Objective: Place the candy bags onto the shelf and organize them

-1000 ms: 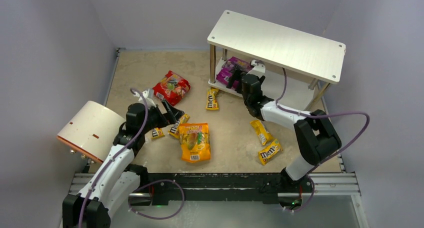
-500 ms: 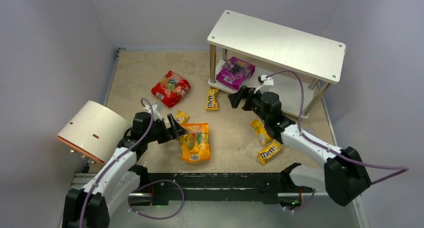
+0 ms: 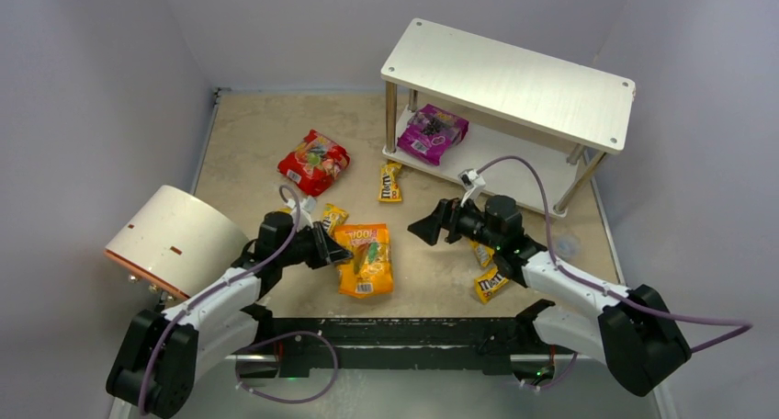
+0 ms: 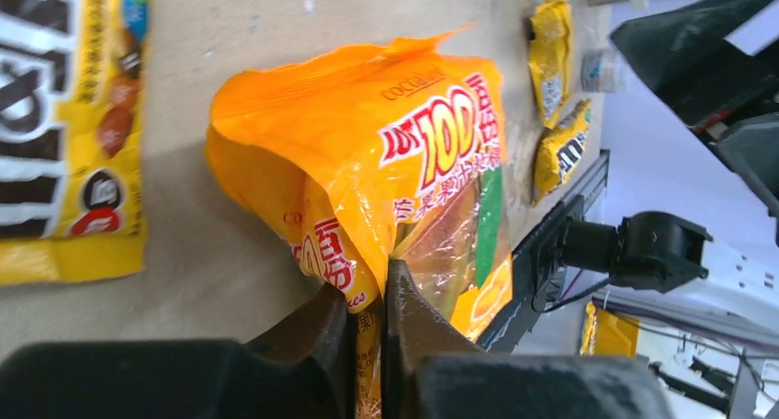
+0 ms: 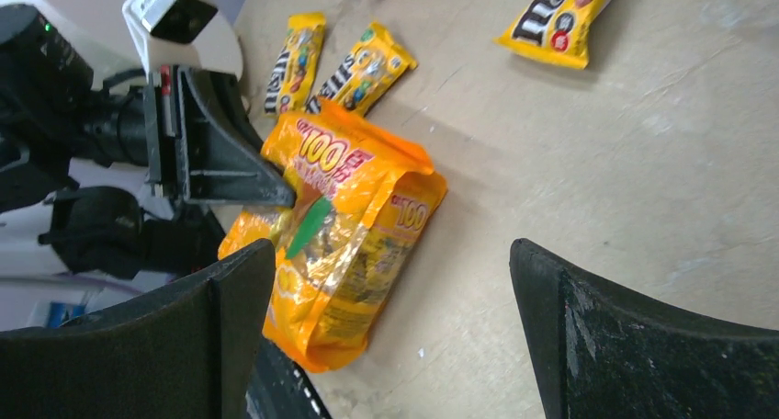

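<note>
My right gripper needs to move across first and get its open fingers around the orange candy bag's free edge, since my left gripper already pinches the opposite edge.
The orange candy bag (image 3: 367, 259) lies on the floor, and my left gripper (image 3: 343, 252) is shut on its left edge. In the left wrist view both fingers pinch the bag's (image 4: 404, 152) crumpled seam, my left gripper (image 4: 367, 288) low to the floor. My right gripper (image 3: 425, 228) hovers open just right of that bag (image 5: 349, 217), nothing between its fingers (image 5: 230, 309). The purple bag (image 3: 432, 130) lies on the shelf's (image 3: 510, 84) lower board. The red bag (image 3: 314, 162) and yellow M&M's packets (image 3: 390, 182) (image 3: 333, 219) (image 3: 493, 281) lie on the floor.
A white-and-tan cylinder (image 3: 170, 240) lies at the left beside my left arm. A small clear round object (image 3: 565, 246) sits on the floor at the right. Another yellow packet (image 3: 479, 252) lies partly under my right arm. Purple walls enclose the floor.
My left gripper slid onto the orange bag and shut on its edge. My right arm drew back from the shelf, leaving the purple bag there, and swung down-left towards the orange bag.
</note>
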You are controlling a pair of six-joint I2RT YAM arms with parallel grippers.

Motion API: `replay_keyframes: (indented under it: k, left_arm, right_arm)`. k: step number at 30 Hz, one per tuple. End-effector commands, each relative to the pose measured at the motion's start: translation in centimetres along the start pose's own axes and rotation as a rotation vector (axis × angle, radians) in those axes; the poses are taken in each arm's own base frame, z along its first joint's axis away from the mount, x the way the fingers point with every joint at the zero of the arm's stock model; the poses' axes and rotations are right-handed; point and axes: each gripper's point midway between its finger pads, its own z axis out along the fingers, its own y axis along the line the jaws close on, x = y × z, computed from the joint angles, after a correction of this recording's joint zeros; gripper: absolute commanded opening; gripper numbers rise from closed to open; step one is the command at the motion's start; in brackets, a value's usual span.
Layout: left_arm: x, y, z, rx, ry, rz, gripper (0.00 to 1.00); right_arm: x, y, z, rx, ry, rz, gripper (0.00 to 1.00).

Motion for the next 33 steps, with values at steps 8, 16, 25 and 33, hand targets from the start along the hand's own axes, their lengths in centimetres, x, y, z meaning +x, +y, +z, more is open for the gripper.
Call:
replay_keyframes:
  k: [8, 16, 25, 33]
  left_arm:
    - [-4.5, -8.2, -0.9, 0.252, -0.151, 0.151, 0.00]
    - [-7.1, -15.4, -3.5, 0.512, -0.265, 0.303, 0.00]
    - [-6.9, -21.2, -7.2, 0.759, -0.297, 0.521, 0.00]
    - [-5.8, -22.0, -8.5, 0.829, -0.292, 0.614, 0.00]
  right_arm:
    - [1.3, 4.7, -0.9, -0.257, 0.055, 0.082, 0.99]
    - [2.7, 6.9, 0.4, -0.365, 0.114, 0.149, 0.99]
    - [0.9, 11.0, -0.4, -0.605, 0.075, 0.125, 0.98]
    - [-0.5, 14.5, -2.9, -0.802, 0.051, 0.131, 0.94]
